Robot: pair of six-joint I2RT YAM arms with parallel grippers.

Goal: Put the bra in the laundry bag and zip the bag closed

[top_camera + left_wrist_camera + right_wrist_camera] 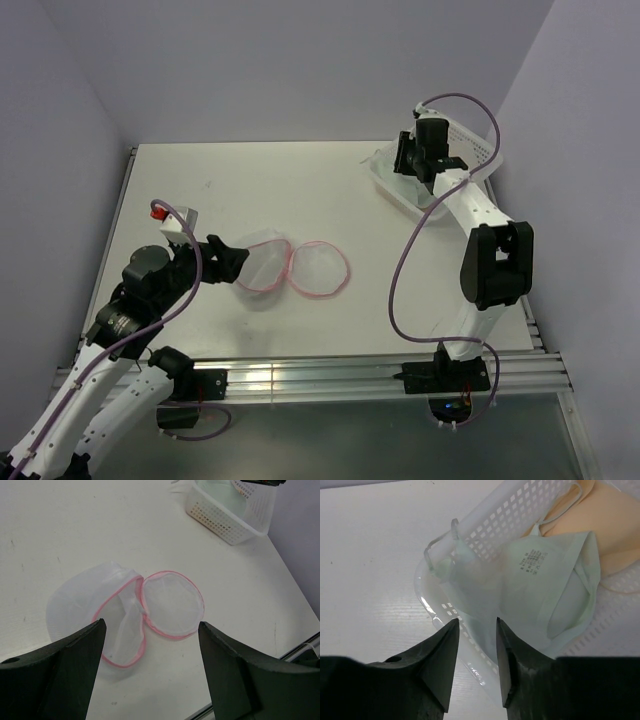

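Observation:
The bra's edge shows between my open fingers, so my right gripper will go down a little more and close on that edge by the basket's near rim.
The laundry bag (262,268) lies unzipped at the table's front left. Its white mesh body (107,615) gapes open, and the round pink-rimmed lid (172,605) is flopped flat to its right. My left gripper (228,258) hovers open just to the left of the bag (152,625) and holds nothing. A pale green bra (540,575) lies in the white perforated basket (495,522), with a strap hanging over the basket's left rim. My right gripper (475,622) is down at that rim. Its fingers stand narrowly apart, with the bra's edge and the basket wall between them.
The basket (390,185) stands at the back right against the wall. A beige garment (610,535) lies in it behind the green bra. White walls close the table at the back and both sides. A metal rail (380,375) runs along the near edge.

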